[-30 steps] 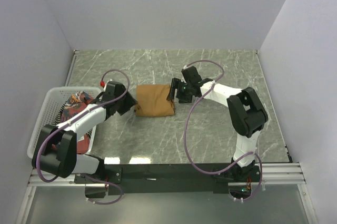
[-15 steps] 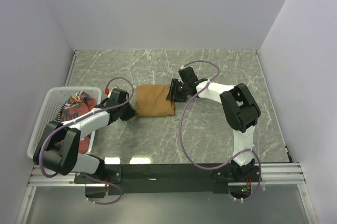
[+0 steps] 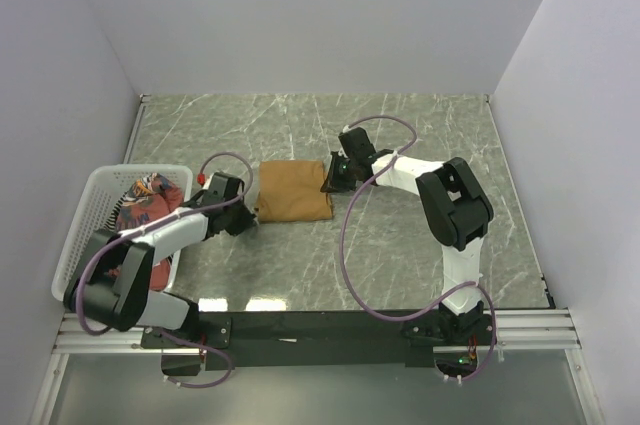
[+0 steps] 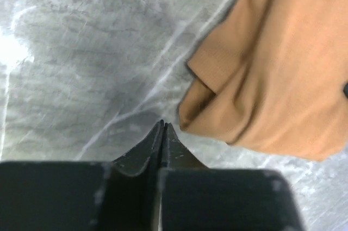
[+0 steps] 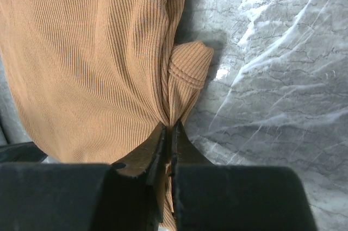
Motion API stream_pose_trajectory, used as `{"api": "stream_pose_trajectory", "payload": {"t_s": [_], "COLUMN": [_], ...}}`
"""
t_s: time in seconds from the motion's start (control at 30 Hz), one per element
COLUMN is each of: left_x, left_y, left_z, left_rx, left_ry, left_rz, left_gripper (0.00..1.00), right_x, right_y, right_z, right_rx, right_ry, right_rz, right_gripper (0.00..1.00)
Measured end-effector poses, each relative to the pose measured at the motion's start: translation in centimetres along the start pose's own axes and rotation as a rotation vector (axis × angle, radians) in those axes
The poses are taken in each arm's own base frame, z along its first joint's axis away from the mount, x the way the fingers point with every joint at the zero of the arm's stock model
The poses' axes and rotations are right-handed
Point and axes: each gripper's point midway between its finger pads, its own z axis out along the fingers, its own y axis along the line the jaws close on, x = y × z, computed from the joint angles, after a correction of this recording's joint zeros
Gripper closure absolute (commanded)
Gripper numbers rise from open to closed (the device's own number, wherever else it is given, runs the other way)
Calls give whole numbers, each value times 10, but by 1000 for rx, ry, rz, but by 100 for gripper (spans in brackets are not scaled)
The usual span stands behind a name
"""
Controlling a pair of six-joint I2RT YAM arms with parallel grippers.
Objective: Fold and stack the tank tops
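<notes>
The far corner of the table is empty, so the right gripper should next move outward and to the right in the top view and let go of the folded tank top there.
A folded tan-brown tank top (image 3: 294, 192) lies on the marble table, mid-left. My right gripper (image 3: 331, 178) sits at its right edge; in the right wrist view the gripper (image 5: 170, 129) is shut on a pinch of the ribbed tan cloth (image 5: 81, 51). My left gripper (image 3: 251, 216) rests at the top's near-left corner. In the left wrist view its tips (image 4: 163, 125) are pressed together on the table with nothing between them, just beside the tan top's corner (image 4: 272, 79). A rust-red tank top with a print (image 3: 143, 197) lies in the basket.
A white mesh basket (image 3: 80, 230) stands at the table's left edge, close behind my left arm. Grey walls enclose the table on the left, back and right.
Both grippers have gone from open to shut. The left one slid toward the tan top's near-left corner; the right one moved in and closed on its right edge.
</notes>
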Motion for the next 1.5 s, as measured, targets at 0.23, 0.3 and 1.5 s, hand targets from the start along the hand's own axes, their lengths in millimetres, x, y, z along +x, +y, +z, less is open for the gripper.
{"api": "stream_pose_trajectory", "payload": {"t_s": [0.23,0.3,1.5], "left_x": [-22,-24,-1], "left_y": [-27,-31,-19], "left_z": [-37,-37,2], "left_rx": [141,156,18], "left_ry": [-106,-110,-62], "left_rz": [21,36,110], "left_gripper": [64,65,99], "right_x": [0,-1,-17], "right_y": [0,0,-15], "right_z": [-1,-2,-1], "right_rx": [5,7,23], "right_ry": [4,5,9], "right_rz": [-5,-5,23], "right_gripper": [97,97,100]}}
